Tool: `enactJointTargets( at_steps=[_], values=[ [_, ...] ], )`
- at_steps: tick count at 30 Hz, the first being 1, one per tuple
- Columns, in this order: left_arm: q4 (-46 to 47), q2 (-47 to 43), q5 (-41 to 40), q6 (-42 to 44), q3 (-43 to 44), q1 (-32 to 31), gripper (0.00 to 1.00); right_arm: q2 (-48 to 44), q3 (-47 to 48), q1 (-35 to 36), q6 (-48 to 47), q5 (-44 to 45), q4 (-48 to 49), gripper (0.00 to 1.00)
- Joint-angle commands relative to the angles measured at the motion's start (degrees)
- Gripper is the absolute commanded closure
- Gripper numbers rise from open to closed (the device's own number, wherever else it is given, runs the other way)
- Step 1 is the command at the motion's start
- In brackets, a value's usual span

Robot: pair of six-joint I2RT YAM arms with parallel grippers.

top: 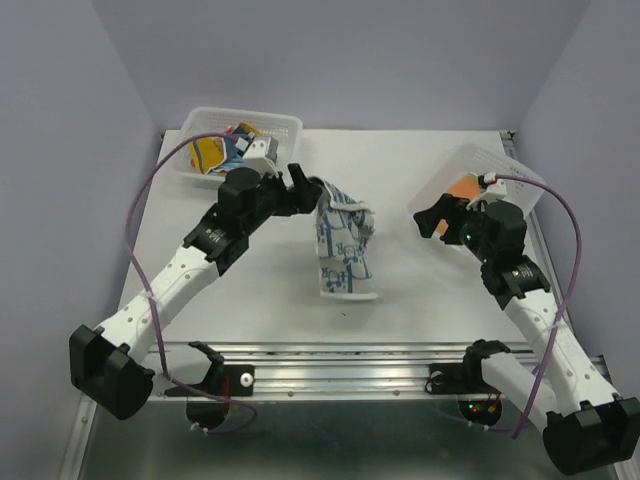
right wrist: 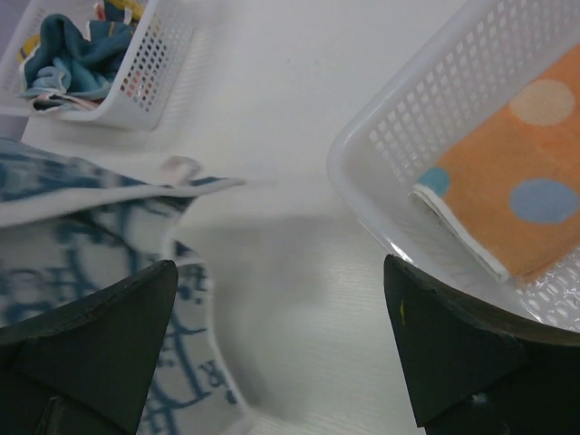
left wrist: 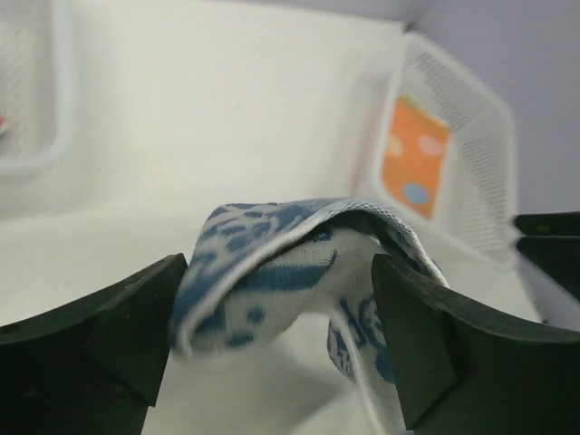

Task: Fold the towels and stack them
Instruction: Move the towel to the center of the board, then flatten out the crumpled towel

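Note:
The printed towel's near hem shows clear of both grippers, so I need to swing my left gripper back and down onto the hem corner on that arm's side next.
A white towel with blue print lies crumpled on the table's middle, its upper end raised at my left gripper. In the left wrist view that towel arches loosely between the fingers of my left gripper, which stand apart and open. My right gripper hovers open beside the right basket, nothing between its fingers; the printed towel is at its left. An orange dotted towel lies folded flat in that basket. More towels are bunched in the left basket.
Both white lattice baskets stand at the back, left and right. Purple cables loop beside each arm. A metal rail runs along the table's near edge. Grey walls close in on three sides.

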Motion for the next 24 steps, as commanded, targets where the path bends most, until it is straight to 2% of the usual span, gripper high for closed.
enactJointTargets(
  at_steps=[1, 5, 7, 12, 13, 17, 21, 22, 24],
  values=[
    [0.65, 3.07, -13.12, -5.92, -11.85, 1.2, 0.01, 0.2, -1.28, -0.13, 0.24, -1.17, -3.51, 0.0],
    [-8.59, 4.76, -17.44, -10.32, -14.43, 4.72, 0.01, 1.78, -1.19, 2.67, 0.15, -0.48, -4.3, 0.0],
    [-9.38, 1.78, -17.62, -11.82, -16.09, 4.72, 0.01, 4.75, -0.58, 9.08, 0.15, 2.76, -4.83, 0.0],
    [-8.68, -4.91, -14.04, -14.9, -21.89, 4.63, 0.01, 13.9, 1.44, 25.77, 3.49, 20.43, -8.16, 0.0],
    [-8.68, -5.7, -12.46, -15.07, -23.99, 4.28, 0.01, 14.87, 2.66, 26.76, 5.49, 23.67, -10.95, 0.0],
    [-8.77, -6.15, -3.4, -15.86, -30.24, 1.04, 0.01, 15.06, 2.15, 28.87, 10.16, 26.25, -16.68, 0.0],
    [-7.81, -8.16, -0.49, -20.34, -36.13, -4.14, 0.01, 12.42, -2.59, 29.49, 12.9, 24.06, -20.03, 0.0],
    [-7.72, -9.04, -0.14, -21.04, -37.45, -7.29, 0.01, 11.98, -3.38, 29.67, 13.16, 22.92, -20.56, 0.0],
    [-7.72, -10.01, 1.09, -23.15, -38.51, -9.68, 0.01, 12.24, -5.49, 29.93, 13.43, 20.19, -20.21, 0.03]
  ],
)
